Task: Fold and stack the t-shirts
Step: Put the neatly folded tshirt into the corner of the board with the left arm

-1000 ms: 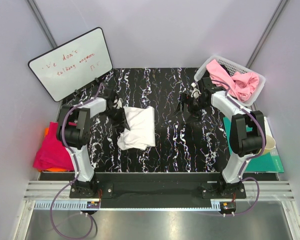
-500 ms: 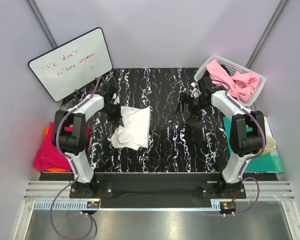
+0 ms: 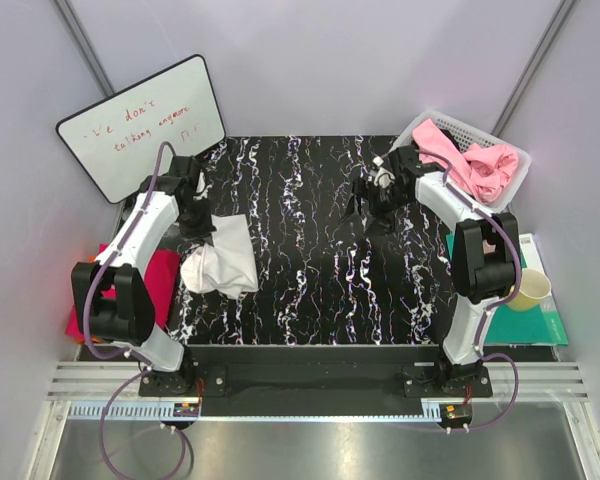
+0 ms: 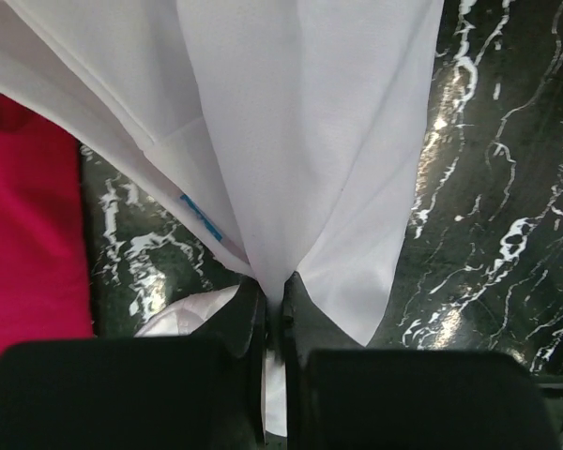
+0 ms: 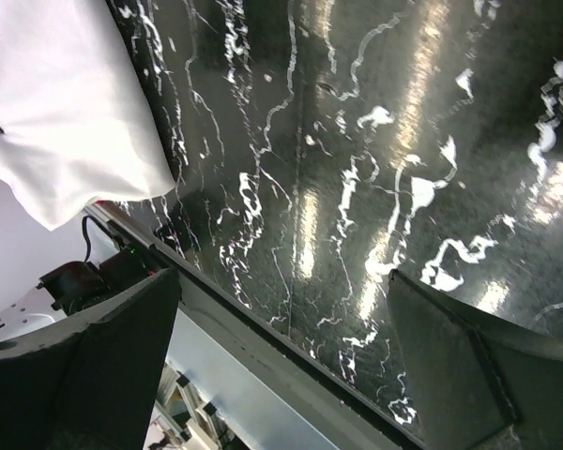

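Note:
My left gripper swings to the left in the top view next and releases the white t-shirt (image 3: 223,262) onto the magenta-red one, which tops the stack on that side.
My left gripper (image 3: 205,222) is shut on the white t-shirt (image 3: 223,262), which hangs bunched from it over the left side of the black marbled table (image 3: 310,270). In the left wrist view the gripper (image 4: 274,309) pinches the white cloth (image 4: 291,122) and a small blue neck label (image 4: 202,214) shows. A magenta-red t-shirt (image 3: 115,300) lies at the table's left edge, over an orange one (image 3: 93,266); it also shows in the left wrist view (image 4: 23,225). Pink t-shirts (image 3: 470,160) fill the basket. My right gripper (image 3: 362,198) is open and empty above the table's back middle.
A white mesh basket (image 3: 420,128) stands at the back right. A whiteboard (image 3: 140,125) leans at the back left. A teal mat (image 3: 525,322) and a yellow cup (image 3: 532,290) sit at the right edge.
My left gripper has carried the white t-shirt leftward toward the magenta-red shirt. My right gripper has moved slightly back and left, still open.

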Motion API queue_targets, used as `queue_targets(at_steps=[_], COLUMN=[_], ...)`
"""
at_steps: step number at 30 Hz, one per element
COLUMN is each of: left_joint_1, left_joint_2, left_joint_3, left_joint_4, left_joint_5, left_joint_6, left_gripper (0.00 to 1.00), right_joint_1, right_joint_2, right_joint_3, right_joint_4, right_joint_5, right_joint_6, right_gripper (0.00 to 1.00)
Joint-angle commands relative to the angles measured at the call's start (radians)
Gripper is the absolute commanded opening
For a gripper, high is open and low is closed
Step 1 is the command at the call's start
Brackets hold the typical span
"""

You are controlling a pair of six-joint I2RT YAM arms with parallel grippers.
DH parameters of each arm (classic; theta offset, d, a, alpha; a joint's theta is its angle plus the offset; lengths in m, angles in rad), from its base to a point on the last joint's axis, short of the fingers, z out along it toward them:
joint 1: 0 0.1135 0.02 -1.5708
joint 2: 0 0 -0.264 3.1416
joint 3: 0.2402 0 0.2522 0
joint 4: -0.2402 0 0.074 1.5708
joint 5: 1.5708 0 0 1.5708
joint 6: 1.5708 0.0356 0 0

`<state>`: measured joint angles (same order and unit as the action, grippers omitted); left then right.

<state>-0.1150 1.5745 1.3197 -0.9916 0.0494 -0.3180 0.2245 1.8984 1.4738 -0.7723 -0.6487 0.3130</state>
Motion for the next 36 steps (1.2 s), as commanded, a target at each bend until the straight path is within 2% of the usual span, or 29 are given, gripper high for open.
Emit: queue_targets(at_steps=[1,8,14,20,26,30,36], left_joint_1=[0.021,0.113,0.274,0.379,0.420,0.437,0.437], left_joint_2=[-0.077,-0.166,-0.212,-0.237,-0.335,-0.413,-0.452], left_joint_3=[0.032,0.042,0.056,0.056,-0.034,-0.086,-0.099], left_joint_4=[-0.062,-0.102,-0.114,-0.128,-0.139,-0.157,-0.165], left_joint_5=[-0.103,-0.132,-0.131,-0.067,-0.002,-0.074,-0.071], left_joint_6=[0.005,0.062,0.161,0.227,0.231,0.224,0.200], left_gripper=[0.00,0.00,0.00,0.00,0.00,0.00,0.00], right_joint_1=[0.045,0.065,0.072,0.073,0.075,0.076,0.085], right_joint_2=[0.033,0.060,0.064,0.062,0.070,0.088,0.110], right_joint_3=[0.117,0.177,0.163,0.155,0.171,0.184,0.210], right_joint_4=[-0.044,-0.062,-0.065,-0.070,-0.084,-0.091,-0.102], right_joint_5=[-0.008,-0.009,-0.017,-0.016,-0.011,-0.015,-0.023], right_joint_6=[-0.043,-0.046,-0.046,-0.045,-0.048,-0.048,-0.048], right_gripper=[1.00,1.00,1.00,1.00,1.00,1.00,1.00])
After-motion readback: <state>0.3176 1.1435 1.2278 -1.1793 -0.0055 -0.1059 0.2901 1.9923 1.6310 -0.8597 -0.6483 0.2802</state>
